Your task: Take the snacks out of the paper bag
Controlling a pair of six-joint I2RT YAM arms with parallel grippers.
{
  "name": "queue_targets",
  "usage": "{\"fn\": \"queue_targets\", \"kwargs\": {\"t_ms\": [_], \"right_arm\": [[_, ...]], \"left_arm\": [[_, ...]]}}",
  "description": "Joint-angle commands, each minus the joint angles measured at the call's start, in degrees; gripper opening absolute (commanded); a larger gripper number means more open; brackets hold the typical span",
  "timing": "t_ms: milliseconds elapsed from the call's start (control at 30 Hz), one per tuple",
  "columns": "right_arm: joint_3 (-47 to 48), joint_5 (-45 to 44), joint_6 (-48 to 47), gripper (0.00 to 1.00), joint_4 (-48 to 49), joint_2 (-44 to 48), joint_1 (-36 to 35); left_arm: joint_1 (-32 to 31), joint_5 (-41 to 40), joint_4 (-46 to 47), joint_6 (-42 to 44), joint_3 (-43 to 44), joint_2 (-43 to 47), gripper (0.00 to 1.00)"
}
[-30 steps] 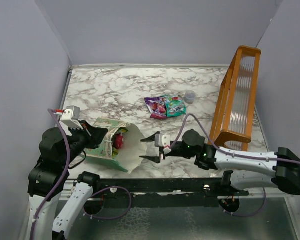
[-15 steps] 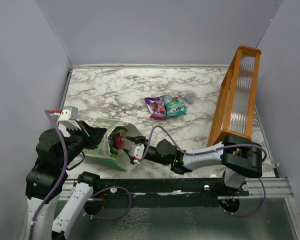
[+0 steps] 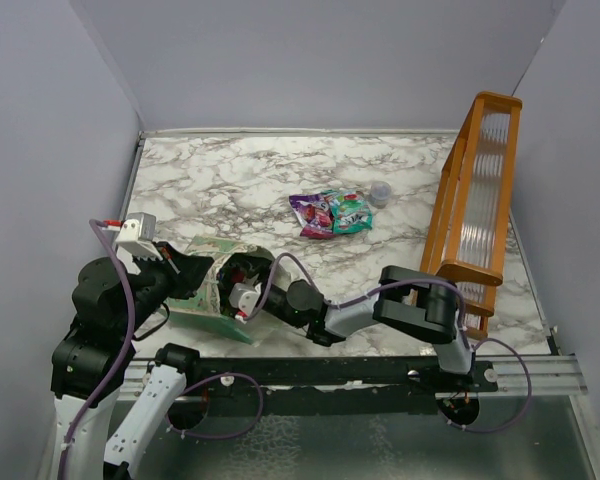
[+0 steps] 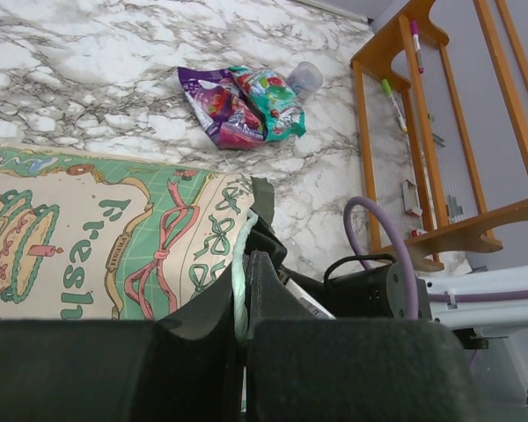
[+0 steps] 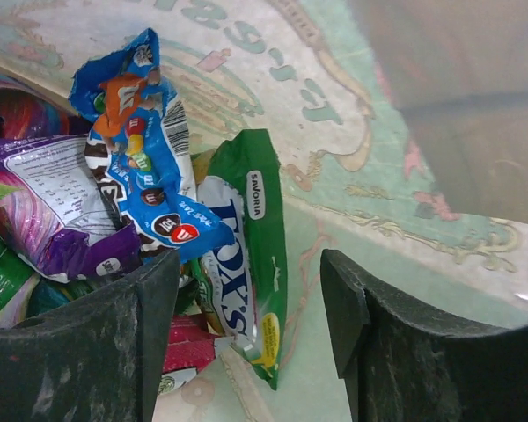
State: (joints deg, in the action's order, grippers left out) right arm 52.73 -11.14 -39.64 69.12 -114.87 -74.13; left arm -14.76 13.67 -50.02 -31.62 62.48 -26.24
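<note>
The blue packet [image 5: 141, 171] leaves the green packet's loose edge [image 5: 263, 286] free. My right gripper will first push deeper into the bag's opening to close on that edge.
The paper bag [image 3: 208, 283] lies on its side on the marble table, mouth facing right. My left gripper [image 3: 184, 266] is shut on the bag's green top edge [image 4: 241, 281] and holds the mouth open. My right gripper [image 3: 242, 292] is inside the mouth, open. In the right wrist view its jaws [image 5: 246, 272] straddle a green packet [image 5: 262, 237] without pinching it. A blue packet [image 5: 141, 171], a purple packet [image 5: 44, 207] and a red packet [image 5: 183, 345] lie heaped beside it on the bag's white inside [image 5: 334, 132]. Two snacks, purple [image 3: 313, 213] and teal [image 3: 352, 214], lie out on the table.
A small clear cup [image 3: 380, 192] stands just right of the two loose packets. The orange wooden rack [image 3: 475, 190] leans along the right wall. My right arm's purple cable [image 3: 280, 262] loops over the bag's mouth.
My right gripper has moved left across the table and into the bag's mouth. The left gripper has kept its hold on the bag's edge and has barely shifted.
</note>
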Motion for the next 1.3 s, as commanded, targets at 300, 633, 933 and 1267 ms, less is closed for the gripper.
{"fn": "queue_targets", "kwargs": {"t_ms": [300, 633, 933, 1267], "right_arm": [[8.5, 0.0, -0.9, 0.49, 0.1, -8.1, 3.2], [8.7, 1.1, 1.2, 0.28, -1.7, -7.7, 3.5], [4.9, 1.9, 4.8, 0.01, -2.5, -2.9, 3.5], [-3.3, 10.2, 13.3, 0.01, -10.9, 9.8, 3.3]], "left_arm": [[-0.3, -0.9, -0.8, -1.1, 2.6, 0.6, 0.0], [-0.3, -1.4, -1.0, -1.3, 2.5, 0.9, 0.0], [-0.3, -1.9, -1.1, -1.7, 2.5, 1.4, 0.0], [-0.2, -4.2, -1.1, -2.3, 2.2, 2.1, 0.0]]}}
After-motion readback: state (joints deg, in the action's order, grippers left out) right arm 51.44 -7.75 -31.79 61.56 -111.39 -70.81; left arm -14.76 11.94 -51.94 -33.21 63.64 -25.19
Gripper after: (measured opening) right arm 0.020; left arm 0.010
